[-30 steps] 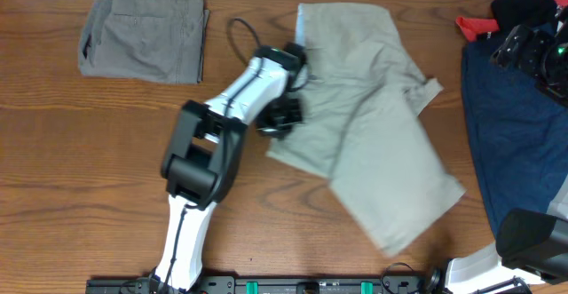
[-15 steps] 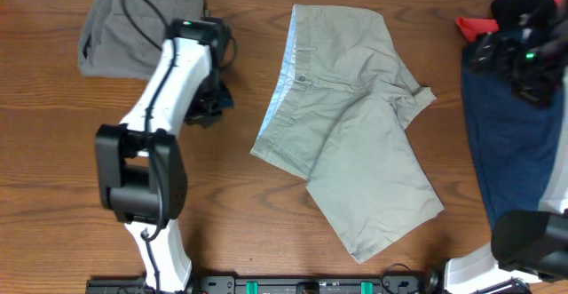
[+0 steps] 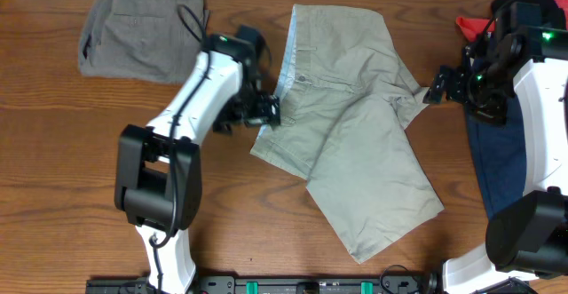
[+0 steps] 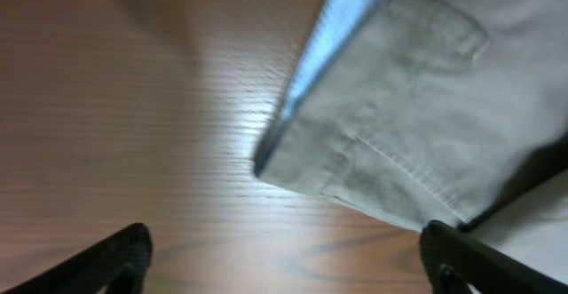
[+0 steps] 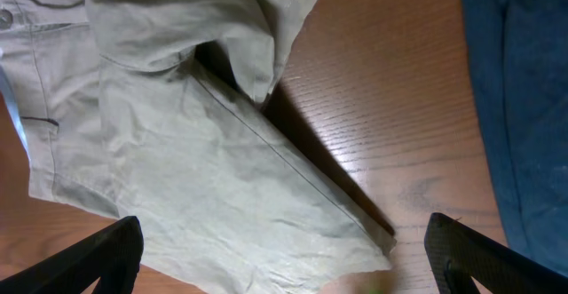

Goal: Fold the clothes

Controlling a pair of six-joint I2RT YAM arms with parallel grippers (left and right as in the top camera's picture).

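Observation:
My left gripper moves down onto the near corner of the khaki shorts' waistband next, since its open fingers still hover with bare wood between them.
The light khaki shorts (image 3: 355,125) lie spread in the middle of the table, pale blue waistband lining (image 4: 328,54) showing along their left edge. My left gripper (image 3: 266,112) hovers open at that edge, and bare wood lies between its fingers (image 4: 115,258). To the shorts' right, my right gripper (image 3: 439,90) is open and holds nothing. Seen from the right wrist, the right gripper (image 5: 284,267) is above a khaki leg (image 5: 222,178). A grey-olive pair (image 3: 142,32) lies folded at the back left. The dark navy pair (image 3: 506,152) lies along the right edge.
A red item (image 3: 475,23) and a black item (image 3: 524,5) sit at the back right corner beside the navy pair. Bare wooden table (image 3: 71,170) shows at the left and front.
The khaki shorts shifted left, then stayed put. My left arm swung out toward the grey pair and back to the waistband edge. My right arm came in from the back right.

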